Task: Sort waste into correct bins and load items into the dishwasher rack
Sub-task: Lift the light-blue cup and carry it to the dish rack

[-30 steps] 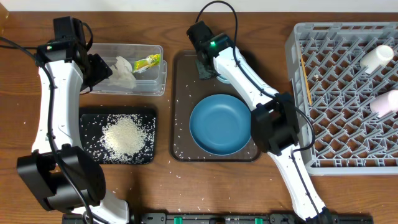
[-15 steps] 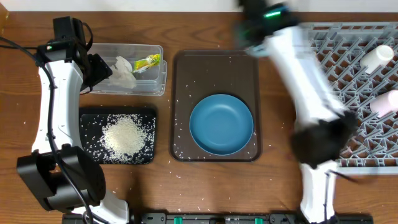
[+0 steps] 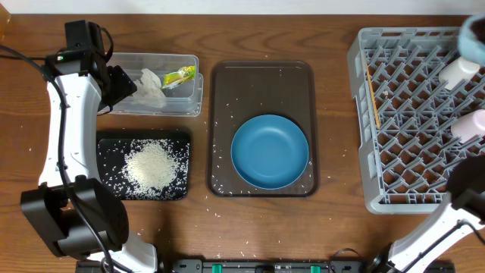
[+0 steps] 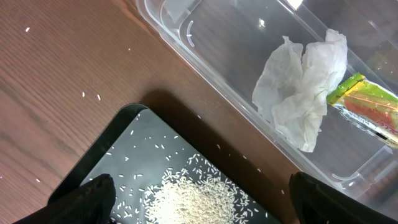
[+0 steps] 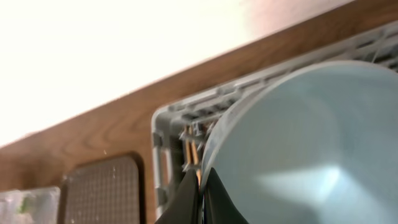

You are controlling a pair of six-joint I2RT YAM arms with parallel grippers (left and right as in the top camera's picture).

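Next I should swing my right gripper past the cups, to the right in the overhead view, then tilt the bowl down into the rack (image 3: pixel 409 114), since cups occupy this part of the rack.
My right gripper (image 5: pixel 200 186) is shut on the rim of the light blue bowl (image 5: pixel 298 143), which hangs blurred over the far right corner (image 3: pixel 475 32) of the grey dishwasher rack (image 3: pixel 409 114). The rack holds a white cup (image 3: pixel 460 70), a pink cup (image 3: pixel 470 125) and chopsticks (image 3: pixel 373 95). A dark blue plate (image 3: pixel 270 152) lies on the brown tray (image 3: pixel 261 80). My left gripper (image 4: pixel 202 199) is open and holds nothing. It hovers between the clear tub (image 4: pixel 217 37), holding tissue (image 4: pixel 301 93) and wrapper (image 4: pixel 367 109), and the black tray (image 4: pixel 118 149) of rice (image 4: pixel 193 199).
Loose rice grains are scattered on the brown tray, around the plate and on the wooden table in front. The left arm (image 3: pixel 64 129) stretches along the table's left side. The right arm's base (image 3: pixel 462 205) stands at the rack's near left corner.
My right arm has swung from the back of the brown tray across to the rack's far right corner, carrying the light blue bowl. The left arm has not moved.
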